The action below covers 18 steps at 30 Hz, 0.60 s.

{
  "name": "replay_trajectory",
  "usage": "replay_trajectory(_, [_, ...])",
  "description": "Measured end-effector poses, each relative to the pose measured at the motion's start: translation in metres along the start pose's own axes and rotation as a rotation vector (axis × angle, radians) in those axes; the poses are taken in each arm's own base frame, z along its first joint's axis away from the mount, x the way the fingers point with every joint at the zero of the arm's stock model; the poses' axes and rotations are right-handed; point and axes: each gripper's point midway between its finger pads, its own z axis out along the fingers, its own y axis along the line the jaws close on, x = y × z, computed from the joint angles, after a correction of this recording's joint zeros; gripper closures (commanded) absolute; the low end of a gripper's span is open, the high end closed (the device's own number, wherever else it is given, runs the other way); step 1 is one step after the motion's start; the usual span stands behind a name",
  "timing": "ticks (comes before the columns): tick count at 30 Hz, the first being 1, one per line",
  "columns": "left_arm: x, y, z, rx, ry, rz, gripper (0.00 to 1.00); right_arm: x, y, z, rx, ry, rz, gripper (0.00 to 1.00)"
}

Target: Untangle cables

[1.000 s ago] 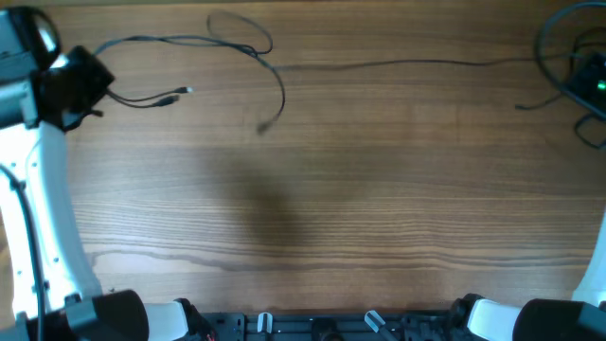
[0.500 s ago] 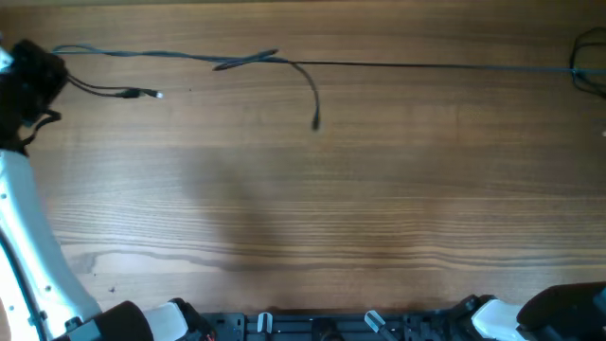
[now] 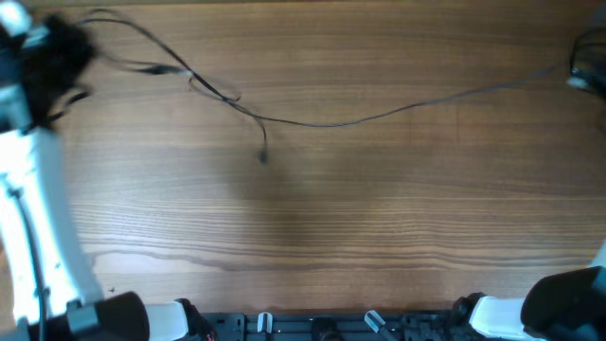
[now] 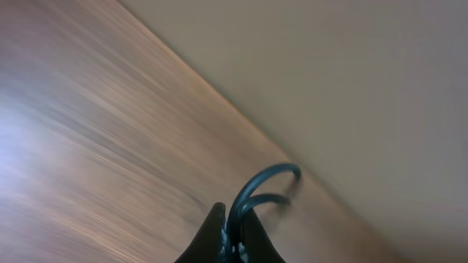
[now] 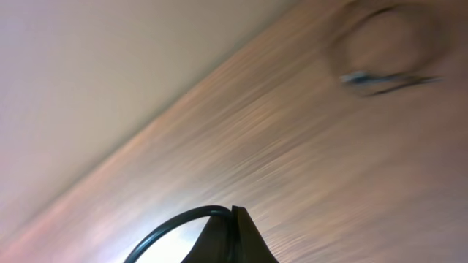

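Note:
Next, my left gripper moves toward the bare wood beyond the knot and lets go of the strands, since that wood lies to its right in the overhead view.
Thin black cables (image 3: 312, 121) sag in a long arc across the far half of the wooden table (image 3: 312, 227), from the far left to the far right edge. A small knot (image 3: 213, 90) sits left of centre and a loose plug end (image 3: 263, 156) hangs below it. My left gripper (image 3: 57, 52) at the far left is shut on cable strands (image 4: 263, 183), which curl out between its fingers (image 4: 232, 230). My right gripper (image 5: 232, 234) is shut on a cable (image 5: 172, 226); in the overhead view only its edge (image 3: 585, 71) shows at the far right.
A coiled cable with a pale plug (image 5: 380, 69) lies blurred on the table in the right wrist view. The arm bases (image 3: 123, 317) stand along the near edge. The left arm's white link (image 3: 38, 218) runs down the left side.
The cable was pulled taut and straight half a second ago; now it sags towards the near side. The knot and loose plug end have shifted left and nearer. Both wrist views are motion-blurred.

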Motion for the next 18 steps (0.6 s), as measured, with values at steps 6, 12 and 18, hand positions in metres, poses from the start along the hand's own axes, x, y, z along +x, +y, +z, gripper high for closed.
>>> replay_trajectory(6, [0.146, -0.093, 0.081, 0.082, 0.335, 0.212, 0.96, 0.112, 0.146, 0.018, -0.207, 0.28, -0.261, 0.96])
replay_trajectory(12, [0.181, -0.09, 0.107, -0.033, 0.348, 0.309, 0.0, 0.212, 0.212, 0.025, -0.238, 0.413, -0.482, 0.0])
replay_trajectory(18, [0.111, -0.043, 0.088, -0.125, 0.221, 0.207, 0.0, 0.261, 0.244, 0.05, -0.32, 0.498, -0.525, 0.0])
